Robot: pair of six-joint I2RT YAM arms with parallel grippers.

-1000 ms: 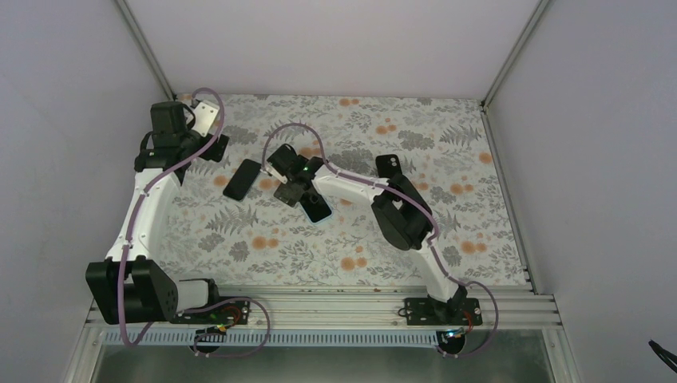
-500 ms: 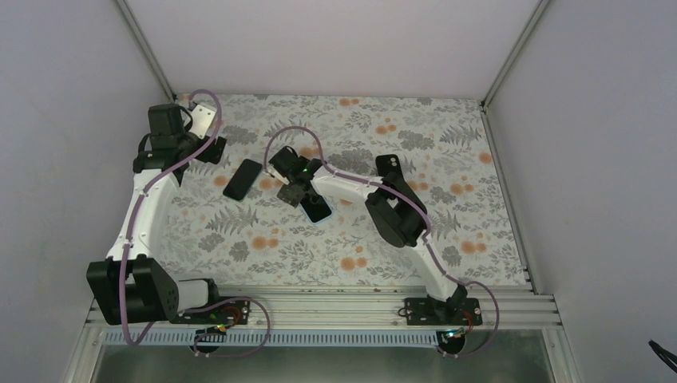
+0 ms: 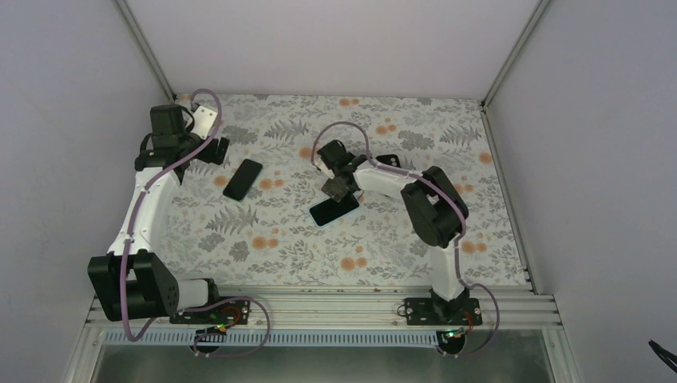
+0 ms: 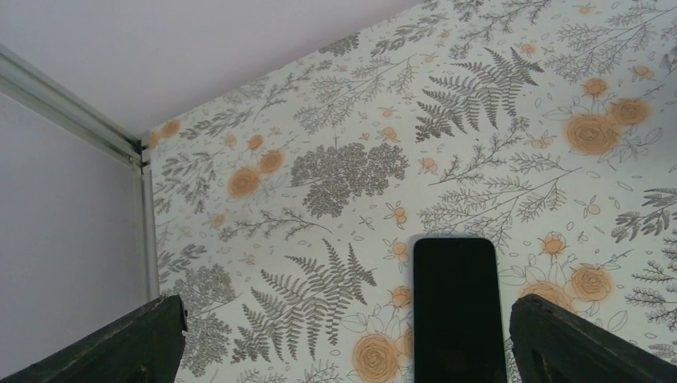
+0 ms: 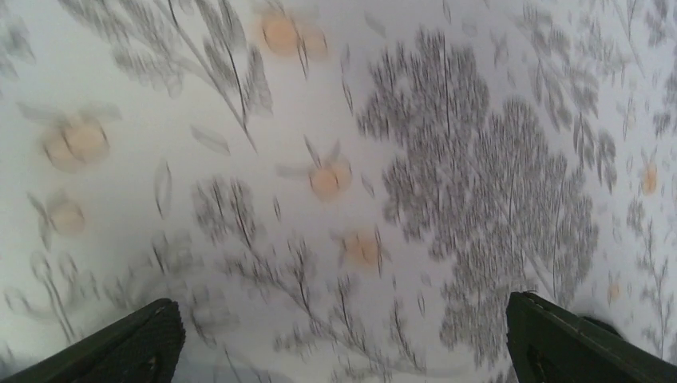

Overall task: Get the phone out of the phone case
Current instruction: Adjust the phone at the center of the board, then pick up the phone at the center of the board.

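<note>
My right gripper moves back next until its fingers straddle the phone's long edges. It spans only cloth, and the phone (image 3: pixel 334 211) lies back toward the base from it.
A bare black phone (image 3: pixel 242 179) lies flat on the floral cloth at the left centre. It also shows in the left wrist view (image 4: pixel 455 307), between and beyond my left fingers. A dark slab with a light blue rim, another phone, lies flat at the centre. My left gripper (image 3: pixel 214 148) is open and empty, hovering just behind and left of the left phone. My right gripper (image 3: pixel 338 188) is open and empty, just behind the centre phone. The right wrist view shows only blurred cloth between the right fingers (image 5: pixel 128 347).
The cloth-covered table (image 3: pixel 447 231) is boxed in by white walls at the back and both sides, with metal corner posts (image 3: pixel 148 56). A small black object (image 3: pixel 389 162) sits by the right arm's forearm. A metal rail (image 3: pixel 319 307) runs along the near edge.
My right arm has swung right and back from beside the left phone. The centre phone has turned and shifted slightly right. The left arm and the left phone have barely moved.
</note>
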